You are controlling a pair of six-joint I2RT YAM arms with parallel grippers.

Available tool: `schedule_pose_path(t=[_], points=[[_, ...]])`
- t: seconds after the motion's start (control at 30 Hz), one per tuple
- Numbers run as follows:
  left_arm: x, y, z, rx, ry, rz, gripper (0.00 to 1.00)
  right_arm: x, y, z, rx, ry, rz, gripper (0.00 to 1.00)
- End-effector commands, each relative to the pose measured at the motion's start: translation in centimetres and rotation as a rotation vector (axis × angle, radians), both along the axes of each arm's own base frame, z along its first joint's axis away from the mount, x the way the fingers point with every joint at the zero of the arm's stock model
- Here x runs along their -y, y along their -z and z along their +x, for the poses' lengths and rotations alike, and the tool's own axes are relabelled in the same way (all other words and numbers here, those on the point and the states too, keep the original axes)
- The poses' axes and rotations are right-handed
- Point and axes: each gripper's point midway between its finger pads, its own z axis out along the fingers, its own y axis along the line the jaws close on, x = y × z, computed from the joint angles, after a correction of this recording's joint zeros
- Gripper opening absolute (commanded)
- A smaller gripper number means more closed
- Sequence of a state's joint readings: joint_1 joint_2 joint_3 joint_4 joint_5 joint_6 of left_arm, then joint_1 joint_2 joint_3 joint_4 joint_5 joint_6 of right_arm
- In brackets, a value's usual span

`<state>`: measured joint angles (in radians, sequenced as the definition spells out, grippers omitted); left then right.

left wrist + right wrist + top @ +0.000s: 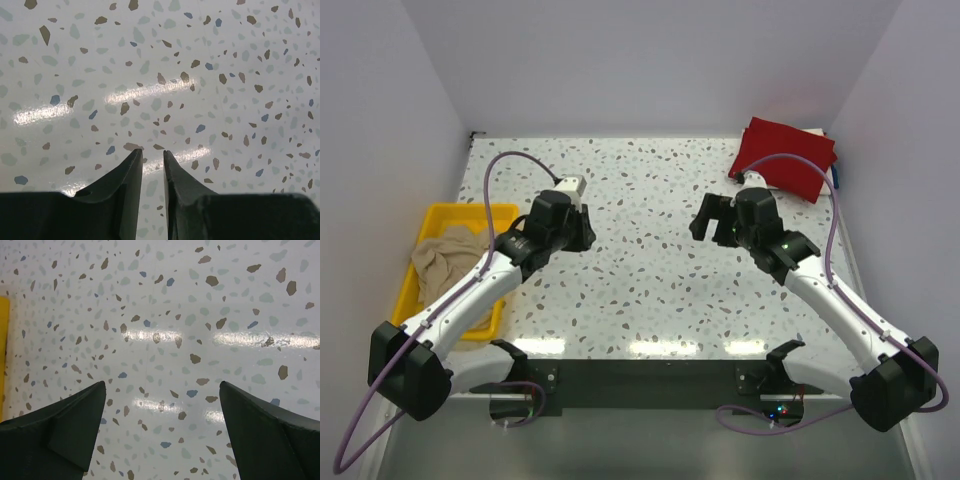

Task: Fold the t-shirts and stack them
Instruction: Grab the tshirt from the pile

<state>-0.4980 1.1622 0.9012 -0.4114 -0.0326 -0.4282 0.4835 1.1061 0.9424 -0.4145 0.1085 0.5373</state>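
The nearly shut fingers of my left gripper swing next over the crumpled tan t-shirt [460,254], below and to its left in the top view. They then open and go down.
A tan t-shirt [445,258] lies crumpled in the yellow tray [505,215] at the left. A dark red t-shirt [785,157] lies folded at the back right corner of the table. No orange t-shirt is in view. My left gripper [582,236] [151,151] hovers over bare table to the right of the tray, its jaws nearly together with nothing between them. My right gripper [710,218] [162,383] is wide open and empty over the table's middle, in front and to the left of the red shirt.
The speckled table [650,280] is walled in white at the back and both sides. The tray's yellow edge [2,355] shows at the left of the right wrist view. A blue thing [837,176] peeks out beside the red shirt.
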Motion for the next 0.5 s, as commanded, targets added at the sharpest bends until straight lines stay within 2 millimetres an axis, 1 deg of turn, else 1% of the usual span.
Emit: schedule_pose_path(t=[0.0,0.13,0.23,0.3,0.37,0.4,0.43,0.47], points=[[-0.6,-1.5,1.0,0.056,-0.054,-0.012,0.29,-0.2,-1.1,0.1,0.022,-0.027,-0.009,0.99],[-1.3,-2.0,1.5,0.057,-0.100,0.012,0.29,-0.1,-1.2,-0.4,0.013,-0.044,-0.018,0.99],[-2.3,-2.6,1.9,0.062,-0.165,0.035,0.32,-0.5,-1.4,-1.0,0.007,-0.067,0.003,0.99],[-3.5,-3.1,2.3,0.054,-0.237,0.051,0.33,-0.7,-1.3,-1.3,-0.004,-0.085,0.009,0.99],[-5.9,-3.6,3.0,0.050,-0.344,0.075,0.38,-0.7,-1.2,-1.5,-0.016,-0.092,0.007,0.99],[-7.1,-3.7,2.8,0.026,-0.401,0.082,0.40,-0.8,-1.2,-1.6,-0.020,-0.097,0.005,0.99],[-9.7,-3.8,3.1,0.015,-0.492,0.092,0.45,-0.6,-1.0,-1.7,-0.032,-0.096,-0.004,0.99],[-11.8,-3.6,2.8,-0.005,-0.564,0.118,0.48,-0.7,-1.3,-1.8,-0.031,-0.101,-0.003,0.99]])
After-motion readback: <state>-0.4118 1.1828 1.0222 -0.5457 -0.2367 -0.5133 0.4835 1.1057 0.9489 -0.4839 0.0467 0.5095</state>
